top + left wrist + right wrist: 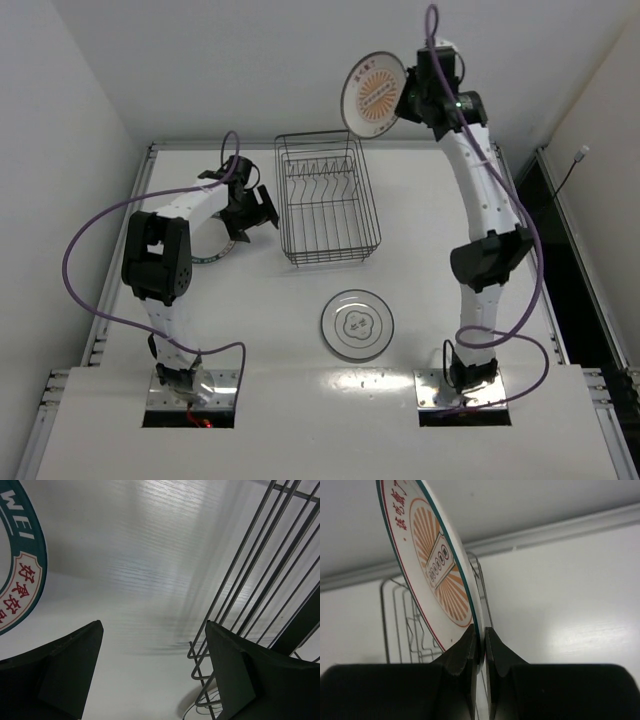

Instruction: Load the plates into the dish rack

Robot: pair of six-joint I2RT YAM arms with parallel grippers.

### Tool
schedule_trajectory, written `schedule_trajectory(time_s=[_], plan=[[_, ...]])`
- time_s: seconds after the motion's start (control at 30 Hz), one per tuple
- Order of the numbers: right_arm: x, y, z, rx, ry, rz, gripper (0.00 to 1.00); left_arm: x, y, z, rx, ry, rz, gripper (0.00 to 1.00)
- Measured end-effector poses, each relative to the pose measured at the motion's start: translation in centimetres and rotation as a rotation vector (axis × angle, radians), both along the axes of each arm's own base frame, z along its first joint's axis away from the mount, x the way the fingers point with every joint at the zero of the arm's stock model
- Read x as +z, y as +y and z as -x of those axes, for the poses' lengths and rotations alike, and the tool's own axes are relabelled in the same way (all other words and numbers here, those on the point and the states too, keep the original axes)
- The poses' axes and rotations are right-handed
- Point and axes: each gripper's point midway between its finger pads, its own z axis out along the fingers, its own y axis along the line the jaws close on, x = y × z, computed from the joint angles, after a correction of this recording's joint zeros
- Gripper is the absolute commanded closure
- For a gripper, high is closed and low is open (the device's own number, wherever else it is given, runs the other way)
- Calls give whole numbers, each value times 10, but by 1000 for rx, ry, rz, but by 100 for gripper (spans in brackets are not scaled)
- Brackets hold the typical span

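Note:
The right gripper moves the orange-centred plate back and down next, over the rack's side nearest that arm, and turns the plate upright.
The plate with the orange-brown centre (372,95) hangs on edge in the air behind the dish rack (330,258), and my right gripper (405,100) is shut on its rim. In the right wrist view that plate (435,565) stands tilted above the rack's wires (400,615), with the gripper (480,642) pinching its lower edge. The rack holds no plates. My left gripper (262,212) stands open and empty, low beside the rack's left wall (250,580). The teal-banded plate (212,248) lies partly under the left arm and shows at the left of the left wrist view (20,580). The flower-marked plate (357,324) lies flat in front of the rack.
Purple cables (90,260) loop off both arms. Walls close in the table at the back and left. A dark gap (560,230) runs along the right edge. The arm bases (190,385) sit at the near edge.

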Motion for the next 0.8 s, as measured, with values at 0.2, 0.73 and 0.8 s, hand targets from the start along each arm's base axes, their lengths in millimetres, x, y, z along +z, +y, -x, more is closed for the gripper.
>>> schedule_trajectory(time_s=[0.2, 0.73, 0.8], plan=[[-93, 31, 18, 7, 227, 168, 100, 6, 5, 2, 10, -10, -23, 19], [-138, 50, 21, -38, 275, 442, 100, 21, 15, 9, 28, -31, -63, 19], [-146, 59, 19, -30, 276, 454, 100, 21, 15, 9, 29, -31, -66, 19]])
